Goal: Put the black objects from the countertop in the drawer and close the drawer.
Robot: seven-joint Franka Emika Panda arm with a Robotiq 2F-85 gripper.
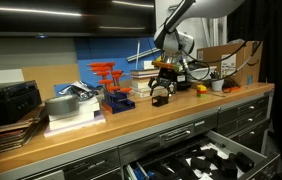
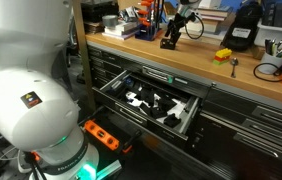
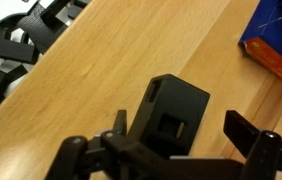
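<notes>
My gripper is open with the black block already between its fingers, so next it will stay low over the block and draw its fingers inward onto the block's opposite sides [image 1: 160,100] [image 3: 169,119].
A black object [image 3: 178,100], a small matte-black block with a square recess, lies on the wooden countertop [image 3: 101,70]. My gripper [image 3: 181,126] is open and straddles it, one finger close on its left and the other apart on its right. In both exterior views the gripper [image 1: 162,88] [image 2: 171,33] hangs low over the block [image 1: 161,99] [image 2: 168,43]. The drawer [image 1: 239,146] [image 2: 114,84] stands open below the countertop, and its loose black parts on white paper show in the wrist view. I see other black objects on the countertop.
A blue-and-red box [image 3: 276,55] lies near the block. A small yellow item [image 1: 202,89] [image 2: 223,55], a larger black device [image 2: 243,33], a cardboard box [image 1: 236,60], orange T-handle hex keys [image 1: 106,75] and stacked books [image 1: 71,108] stand on the countertop [image 1: 91,132].
</notes>
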